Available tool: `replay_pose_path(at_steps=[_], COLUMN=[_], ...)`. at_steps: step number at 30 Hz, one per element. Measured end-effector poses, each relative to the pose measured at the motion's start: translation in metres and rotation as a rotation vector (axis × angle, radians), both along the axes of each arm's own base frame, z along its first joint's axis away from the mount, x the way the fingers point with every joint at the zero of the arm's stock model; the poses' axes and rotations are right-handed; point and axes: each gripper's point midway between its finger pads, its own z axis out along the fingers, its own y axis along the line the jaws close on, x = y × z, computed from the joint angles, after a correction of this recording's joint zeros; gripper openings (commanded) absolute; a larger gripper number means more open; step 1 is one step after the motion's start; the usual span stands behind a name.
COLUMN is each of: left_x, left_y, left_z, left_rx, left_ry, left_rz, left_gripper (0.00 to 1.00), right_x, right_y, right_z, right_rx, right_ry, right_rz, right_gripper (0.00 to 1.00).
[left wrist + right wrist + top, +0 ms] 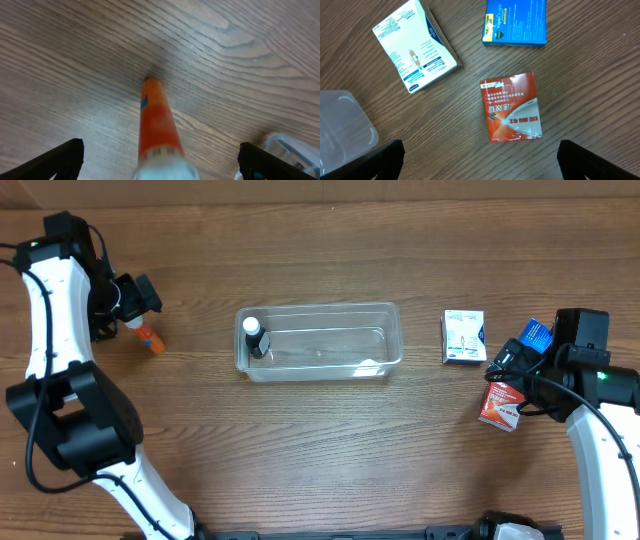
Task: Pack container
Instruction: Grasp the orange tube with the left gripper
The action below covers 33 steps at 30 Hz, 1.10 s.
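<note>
My left gripper is about to go down and slightly toward the container [385,315], and then it will close around the orange tube's body [148,336].
The clear plastic container [385,315] stands mid-table with a small white-and-black bottle [255,337] in its left end. Its corner shows in the left wrist view [292,145] and the right wrist view [345,130]. An orange tube with a white cap [150,338] stands upright at the far left. My left gripper [133,312] is open above it, and the tube [156,117] lies between the spread fingers [160,167]. My right gripper [508,368] is open [480,167] over a red box [512,107], [500,408].
A white box [463,337], [415,45] lies right of the container. A blue box [537,333], [515,22] lies further right, partly under my right arm. The table is brown wood.
</note>
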Motion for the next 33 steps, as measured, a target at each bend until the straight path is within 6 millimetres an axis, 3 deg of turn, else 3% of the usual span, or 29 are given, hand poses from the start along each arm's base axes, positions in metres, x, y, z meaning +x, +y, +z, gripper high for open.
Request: replay_pose_path(at_steps=[6,22,24,29,33], left_x=[0.002,-0.010,-0.009,-0.006,-0.003], left_y=[-0.005,-0.005,-0.004,-0.003,-0.002], left_z=[-0.009,-0.029,-0.029,-0.029,-0.028], left_rx=[0.028,0.048,0.051,0.057,0.059], left_ry=[0.025,0.090,0.084,0.072,0.062], left_rz=[-0.029,-0.034,-0.033,-0.025,-0.016], left_gripper=[0.82,0.83,0.80,0.62,0.58], right_x=[0.000,0.000,0.000,0.000,0.000], right_y=[0.000,0.000,0.000,0.000,0.000], right_z=[0.000,0.000,0.000,0.000,0.000], right_rx=[0.000,0.000,0.000,0.000,0.000], right_ry=[0.000,0.000,0.000,0.000,0.000], right_rz=[0.000,0.000,-0.001,-0.001,0.000], right_gripper=[1.00,1.00,1.00,1.00,1.00])
